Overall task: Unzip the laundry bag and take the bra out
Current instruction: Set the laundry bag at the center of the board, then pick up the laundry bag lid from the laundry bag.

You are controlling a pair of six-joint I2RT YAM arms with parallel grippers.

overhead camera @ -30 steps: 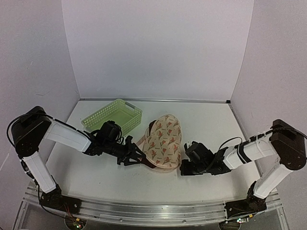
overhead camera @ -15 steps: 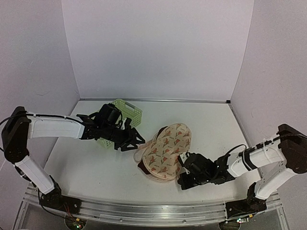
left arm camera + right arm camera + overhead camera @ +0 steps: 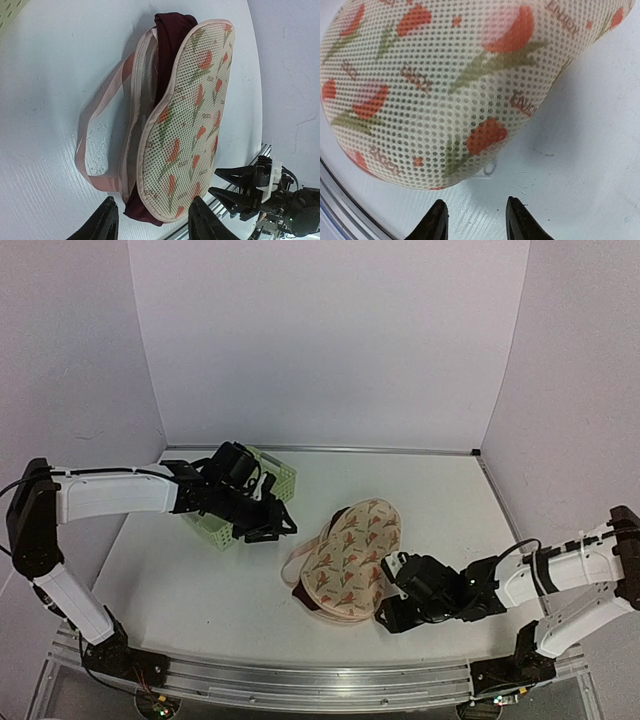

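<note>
I will next lower my left gripper toward the laundry bag (image 3: 352, 558), onto the pink-edged rim of the bag's top flap, which the gap leaves free.
The laundry bag (image 3: 352, 558) lies closed-topped on the table, cream mesh with orange-red and green tulips. Its pink-edged rim gapes on the left side (image 3: 145, 100), and a pink strap loop (image 3: 95, 145) trails from it. The maroon bra (image 3: 172, 22) shows inside at both ends of the gap (image 3: 303, 592). My left gripper (image 3: 283, 529) is open and empty, hovering left of the bag (image 3: 185, 125) near the basket. My right gripper (image 3: 386, 600) is open and empty at the bag's near right edge. A small zipper pull ring (image 3: 490, 167) lies just ahead of its fingertips, under the bag (image 3: 445, 75).
A light green lattice basket (image 3: 270, 472) stands at the back left, partly hidden by my left arm. White walls enclose the table on three sides. The metal rail (image 3: 300, 680) runs along the near edge.
My left gripper has drawn back from the bag's left rim toward the basket. The bag has swung and shifted to the right. My right gripper has followed its near edge.
</note>
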